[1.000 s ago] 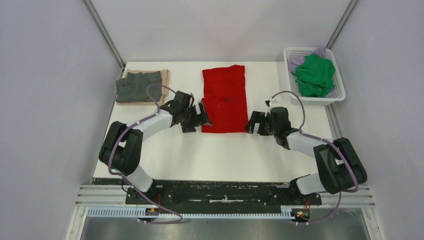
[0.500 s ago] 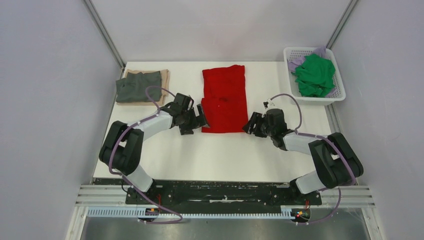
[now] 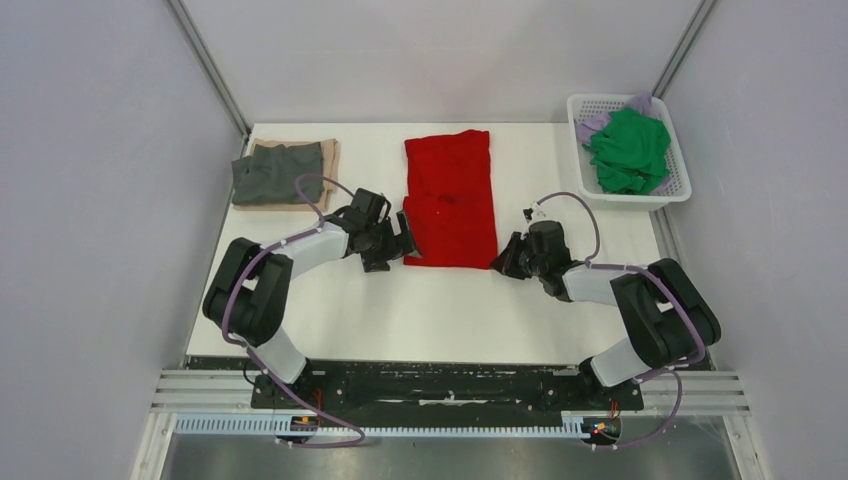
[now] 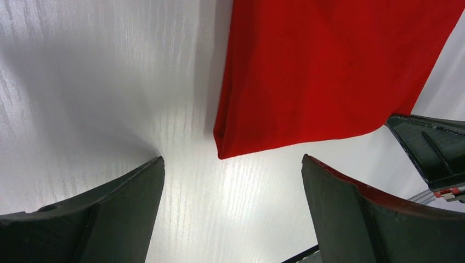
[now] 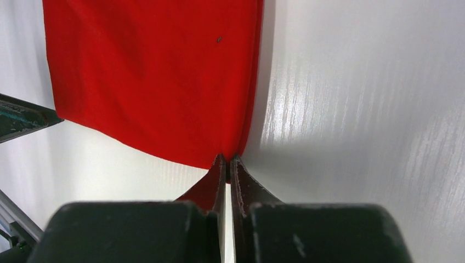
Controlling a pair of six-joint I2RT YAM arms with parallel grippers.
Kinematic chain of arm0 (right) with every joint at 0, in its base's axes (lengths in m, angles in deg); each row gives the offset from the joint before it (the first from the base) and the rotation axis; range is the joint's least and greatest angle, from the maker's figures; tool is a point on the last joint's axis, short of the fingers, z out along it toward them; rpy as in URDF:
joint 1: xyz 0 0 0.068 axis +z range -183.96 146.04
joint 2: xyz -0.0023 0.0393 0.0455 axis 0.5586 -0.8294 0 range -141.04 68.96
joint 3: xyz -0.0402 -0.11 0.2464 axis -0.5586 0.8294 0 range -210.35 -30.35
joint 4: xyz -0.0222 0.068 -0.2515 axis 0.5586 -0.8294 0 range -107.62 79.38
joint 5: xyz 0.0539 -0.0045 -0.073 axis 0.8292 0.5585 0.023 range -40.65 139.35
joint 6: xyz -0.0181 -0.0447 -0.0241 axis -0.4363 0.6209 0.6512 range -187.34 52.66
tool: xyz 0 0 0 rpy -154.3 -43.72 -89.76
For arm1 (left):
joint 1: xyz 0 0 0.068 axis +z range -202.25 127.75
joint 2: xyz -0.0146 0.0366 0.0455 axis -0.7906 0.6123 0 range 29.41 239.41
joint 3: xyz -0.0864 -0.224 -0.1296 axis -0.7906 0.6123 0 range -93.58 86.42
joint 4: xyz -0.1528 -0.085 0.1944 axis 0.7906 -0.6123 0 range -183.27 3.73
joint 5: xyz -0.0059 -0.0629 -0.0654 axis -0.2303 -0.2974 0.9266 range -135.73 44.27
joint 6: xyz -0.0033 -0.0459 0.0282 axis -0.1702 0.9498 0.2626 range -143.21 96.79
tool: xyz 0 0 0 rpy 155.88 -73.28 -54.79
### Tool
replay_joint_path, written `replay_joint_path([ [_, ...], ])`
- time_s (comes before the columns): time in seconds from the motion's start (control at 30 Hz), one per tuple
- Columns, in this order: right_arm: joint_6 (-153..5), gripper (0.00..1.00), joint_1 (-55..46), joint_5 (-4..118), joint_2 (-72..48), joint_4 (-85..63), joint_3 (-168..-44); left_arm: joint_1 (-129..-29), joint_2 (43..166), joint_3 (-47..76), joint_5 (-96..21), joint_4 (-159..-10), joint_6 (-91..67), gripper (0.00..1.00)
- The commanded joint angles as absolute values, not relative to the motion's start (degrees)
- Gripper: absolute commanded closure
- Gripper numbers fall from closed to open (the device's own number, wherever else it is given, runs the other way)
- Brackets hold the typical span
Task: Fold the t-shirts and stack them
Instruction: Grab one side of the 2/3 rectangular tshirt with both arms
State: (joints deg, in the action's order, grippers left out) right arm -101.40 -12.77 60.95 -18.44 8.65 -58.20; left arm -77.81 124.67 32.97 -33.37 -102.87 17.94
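My left gripper moves over the red t-shirt's free near corner [image 3: 407, 262] [image 4: 222, 153] next, a finger on each side. My right gripper already pinches the t-shirt's other near corner.
A bright red t-shirt [image 3: 450, 200] lies folded into a long strip down the middle of the white table [image 3: 420, 310]. My right gripper [image 3: 503, 258] is at its near right corner, fingers shut with the cloth edge [image 5: 241, 139] pinched at the tips [image 5: 227, 158]. My left gripper [image 3: 400, 245] stands open just off the near left corner [image 4: 220, 153], and only bare table lies between its fingers [image 4: 231, 159]. A dark grey t-shirt [image 3: 265, 175] rests folded on a tan one [image 3: 330, 155] at the back left. Green [image 3: 630, 150] and lilac [image 3: 590, 125] t-shirts lie crumpled in the basket.
The white lattice basket [image 3: 583, 105] stands at the back right corner, partly over the table's edge. Pale walls close in both sides and the back. A metal rail [image 3: 450, 385] carrying the arm bases runs along the near edge.
My right gripper has gone from open to shut at the red shirt's near right corner, moving slightly toward the near edge. The left gripper has edged a little closer to the left corner, still open.
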Motion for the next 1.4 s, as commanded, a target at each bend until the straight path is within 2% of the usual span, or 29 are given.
replay_joint_path([
  [0.0, -100.68, 1.0, -12.6, 58.93, -18.1, 7.2, -55.58, -78.26, 125.96, 33.57, -33.29, -101.9, 19.87, 0.0],
  [0.13, -100.89, 1.0, -12.6, 57.91, -15.82, 7.18, -51.54, -78.26, 126.31, 33.86, -33.26, -101.91, 19.95, 0.01],
  [0.23, -100.98, 1.0, -12.6, 58.07, -15.16, 7.68, -49.29, -78.37, 126.99, 33.99, -33.03, -101.9, 19.95, 0.07],
  [0.43, -102.25, 1.0, -12.6, 58.83, -15.28, 9.47, -47.65, -78.59, 127.54, 35.88, -30.81, -100.14, 21.03, 0.34],
  [0.87, -102.05, 1.0, -12.6, 59.67, -15.03, 9.17, -47.34, -79.76, 130.41, 36.33, -32.42, -98.99, 21.7, 0.61],
  [0.93, -101.93, 1.0, -12.6, 59.72, -15.0, 8.99, -47.32, -79.76, 131.11, 36.15, -32.28, -98.76, 21.71, 0.7],
  [1.03, -101.83, 1.0, -12.55, 60.49, -14.8, 9.3, -47.2, -79.76, 131.37, 36.15, -32.24, -98.48, 21.49, 0.98],
  [1.17, -100.9, 1.0, -11.94, 63.65, -11.46, 10.31, -46.2, -80.05, 128.5, 37.41, -30.66, -98.63, 20.86, 0.98],
  [1.37, -98.42, 1.0, -6.2, 66.46, 2.68, 2.56, -45.47, -83.17, 113.06, 41.15, -35.31, -107.09, 18.7, 0.98],
])
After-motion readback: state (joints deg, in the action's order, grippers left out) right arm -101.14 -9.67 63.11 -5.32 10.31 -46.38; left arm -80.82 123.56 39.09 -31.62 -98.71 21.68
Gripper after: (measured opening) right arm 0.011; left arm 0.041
